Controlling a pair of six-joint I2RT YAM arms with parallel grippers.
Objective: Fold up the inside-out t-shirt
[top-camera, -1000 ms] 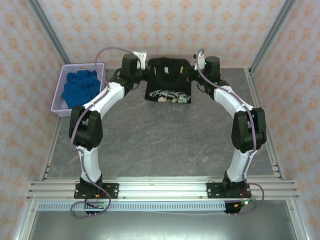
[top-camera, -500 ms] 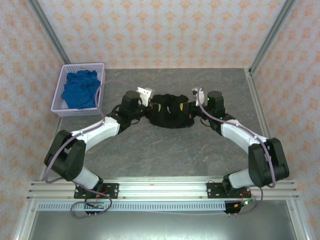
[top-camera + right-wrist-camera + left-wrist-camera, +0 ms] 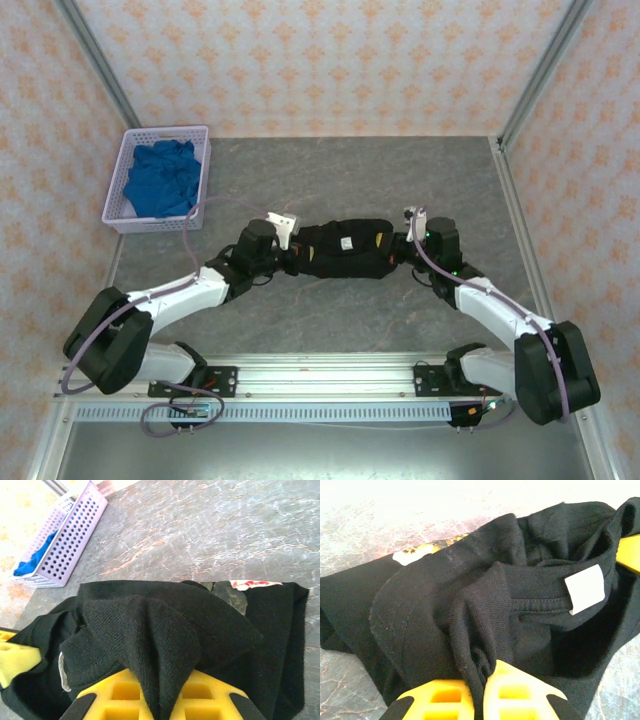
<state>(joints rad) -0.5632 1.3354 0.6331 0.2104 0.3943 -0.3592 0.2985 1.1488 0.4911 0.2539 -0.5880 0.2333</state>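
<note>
My right gripper holds the fold, and the shirt hangs bunched between my grippers. Next I will move my right gripper outward and down and release the fold at the far right corner of the shirt.
The t-shirt (image 3: 345, 248) is a black bundle stretched between my two grippers over the middle of the table, its small white neck tag (image 3: 345, 242) facing up. My left gripper (image 3: 293, 248) is shut on a pinched fold at the shirt's left end. My right gripper (image 3: 404, 247) is shut on a fold at its right end. In the left wrist view black fabric (image 3: 470, 630) is squeezed between the yellow fingers (image 3: 520, 695), with the tag (image 3: 585, 587) near the collar. In the right wrist view a peaked fold (image 3: 150, 640) rises from between the yellow fingers (image 3: 120, 695).
A lilac perforated basket (image 3: 119, 214) holding a bright blue cloth (image 3: 160, 178) stands at the back left of the grey marbled table (image 3: 330, 180); the basket (image 3: 65, 550) appears in the right wrist view too. Aluminium frame posts and patterned walls close in the sides and back.
Both arms have pulled back from the far edge toward the table's middle, carrying the shirt with them. The hanging printed part has gathered into a compact bundle between the grippers.
</note>
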